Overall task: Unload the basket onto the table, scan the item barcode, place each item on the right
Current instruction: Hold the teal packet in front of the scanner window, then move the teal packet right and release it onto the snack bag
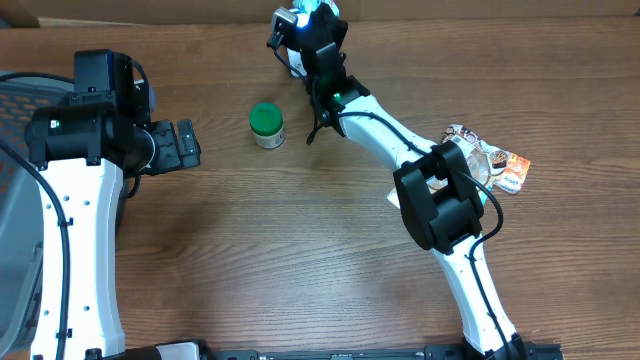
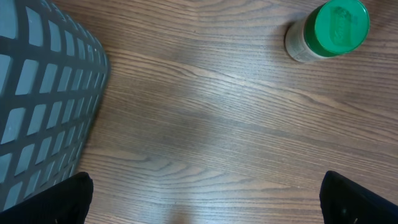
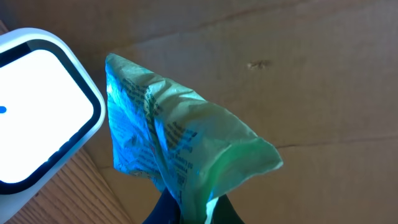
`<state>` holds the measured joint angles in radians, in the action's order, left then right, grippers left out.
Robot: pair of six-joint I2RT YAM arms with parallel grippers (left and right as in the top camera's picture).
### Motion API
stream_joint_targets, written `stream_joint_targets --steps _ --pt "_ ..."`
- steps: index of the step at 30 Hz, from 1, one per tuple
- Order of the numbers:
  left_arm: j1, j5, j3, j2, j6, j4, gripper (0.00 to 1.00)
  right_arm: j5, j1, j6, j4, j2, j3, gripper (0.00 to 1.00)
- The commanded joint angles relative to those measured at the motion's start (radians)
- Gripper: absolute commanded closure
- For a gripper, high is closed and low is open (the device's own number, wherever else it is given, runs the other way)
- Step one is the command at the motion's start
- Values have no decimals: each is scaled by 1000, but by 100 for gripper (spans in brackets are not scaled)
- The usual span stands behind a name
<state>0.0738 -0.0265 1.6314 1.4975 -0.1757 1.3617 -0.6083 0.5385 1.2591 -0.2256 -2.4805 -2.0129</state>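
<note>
The snack packet [image 1: 483, 158] glows at the scanner [image 1: 285, 22]. My right gripper will move back, to the right in the overhead view, down to the brown snack bag and let go of the packet on top of it.
My right gripper [image 3: 193, 208] is shut on the bottom of a crinkled printed packet [image 3: 174, 143], which stands up from the fingers and glows blue-green. The white scanner [image 3: 37, 118] with its dark rim sits just left of the packet, its lit window close to it. From overhead, the right gripper [image 1: 312, 30] holds the packet [image 1: 320, 8] at the table's far edge, beside the scanner [image 1: 285, 22]. My left gripper [image 1: 185, 145] hovers open over bare wood at the left, and its fingertips [image 2: 62, 199] stand far apart with nothing between them.
A jar with a green lid [image 1: 266, 125] stands between the two arms, also in the left wrist view [image 2: 329, 30]. A colourful snack packet [image 1: 490, 160] lies at the right. A grey mesh basket [image 2: 43, 99] sits at the far left [image 1: 15, 200]. Cardboard backs the table.
</note>
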Motion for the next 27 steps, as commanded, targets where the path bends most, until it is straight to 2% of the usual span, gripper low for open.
stream_joint_targets --steps 1,11,15,18,22,27 --pt "5 9 8 2 8 -2 1 -49 32 60 -16 -3 -14 96" --pt "5 9 8 2 8 -2 0 -189 46 134 -42 18 -14 96" --pt "5 9 8 2 8 -2 0 -189 54 103 50 74 -13 96" --pt "5 9 8 2 8 -2 0 -142 58 -19 163 146 -13 96" --pt "5 9 8 2 8 -2 0 -84 60 -263 319 272 -13 96" --pt "5 9 8 2 8 -2 0 88 60 -628 653 475 -13 96"
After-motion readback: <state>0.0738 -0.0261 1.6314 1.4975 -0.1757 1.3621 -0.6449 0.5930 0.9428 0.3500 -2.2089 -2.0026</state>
